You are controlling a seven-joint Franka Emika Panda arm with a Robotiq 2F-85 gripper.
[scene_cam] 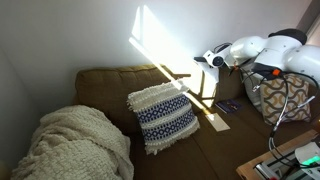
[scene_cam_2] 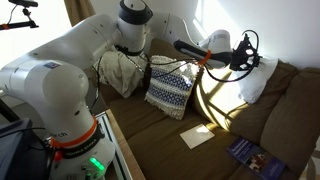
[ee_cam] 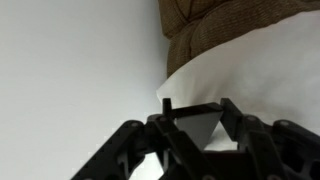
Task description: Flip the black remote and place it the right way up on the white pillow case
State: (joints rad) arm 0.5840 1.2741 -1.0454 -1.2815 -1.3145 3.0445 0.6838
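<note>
I will ease my gripper left along the big white pillow's upper edge [scene_cam_2: 231, 76] next and release the black remote there, since that edge runs left from my gripper.
My gripper [scene_cam_2: 243, 52] hangs high above the brown sofa and points at a big white pillow [scene_cam_2: 256, 82]; it also shows in an exterior view [scene_cam: 203, 60]. In the wrist view the jaws [ee_cam: 194, 107] are set narrowly apart with a dark bar across the tips. This looks like the black remote [ee_cam: 195, 114], held edge-on. I see no remote on the seat. The small white board or book [scene_cam_2: 197, 136] lies flat on the seat cushion, well below the gripper. It also shows in an exterior view [scene_cam: 213, 121].
A fringed blue-and-white cushion [scene_cam: 162, 115] leans on the sofa back [scene_cam_2: 170, 92]. A cream blanket [scene_cam: 72, 145] is heaped at one end. A purple booklet [scene_cam_2: 250, 153] lies on the seat near the white board or book. The robot base [scene_cam_2: 60, 110] stands beside the sofa.
</note>
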